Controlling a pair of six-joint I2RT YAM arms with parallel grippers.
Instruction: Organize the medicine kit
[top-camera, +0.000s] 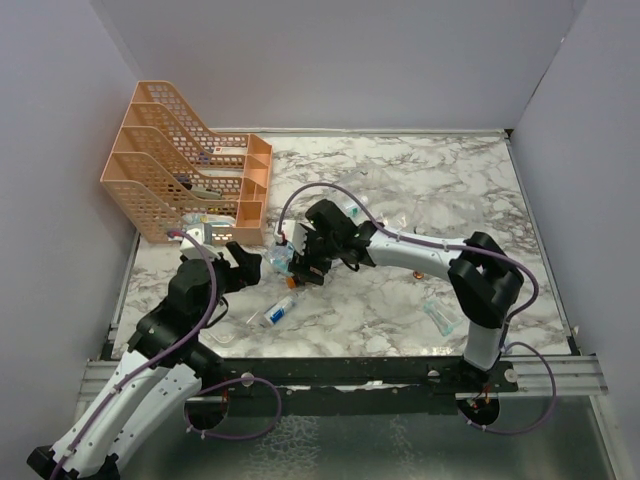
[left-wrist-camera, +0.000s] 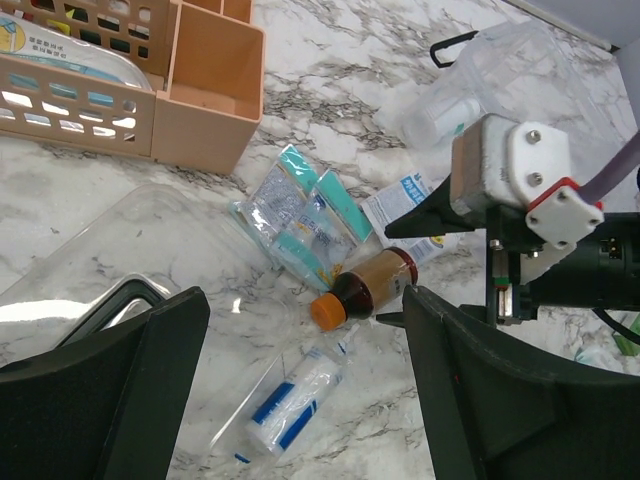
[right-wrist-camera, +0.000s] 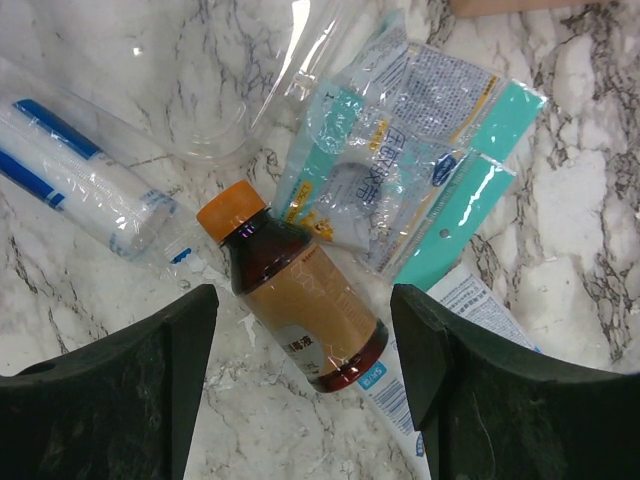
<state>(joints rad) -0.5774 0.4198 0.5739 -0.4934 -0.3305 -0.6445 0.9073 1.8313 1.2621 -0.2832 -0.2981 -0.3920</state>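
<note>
My right gripper will turn its open fingers in line and lower them around the brown bottle's labelled body (right-wrist-camera: 312, 315), which lies slanted below between them.
A brown bottle (right-wrist-camera: 300, 310) with an orange cap lies on the marble between the fingers of my open right gripper (right-wrist-camera: 302, 300), and neither finger touches it. The same bottle (left-wrist-camera: 370, 285) shows beyond my open left gripper (left-wrist-camera: 300, 310), which hovers over a bagged white roll with blue stripes (left-wrist-camera: 295, 400). Teal-edged sachets (right-wrist-camera: 420, 170) and a white printed pack (right-wrist-camera: 470, 310) lie beside the bottle. The medicine kit (left-wrist-camera: 520, 60), a clear box with a black handle, stands behind the right gripper (top-camera: 300, 268). A second clear shell (left-wrist-camera: 100, 240) lies by my left finger.
The orange mesh file rack (top-camera: 185, 165) stands at the back left, close to the left gripper (top-camera: 248, 268). A small clear item (top-camera: 438, 315) lies near the right arm's base. Grey walls close in the table on three sides.
</note>
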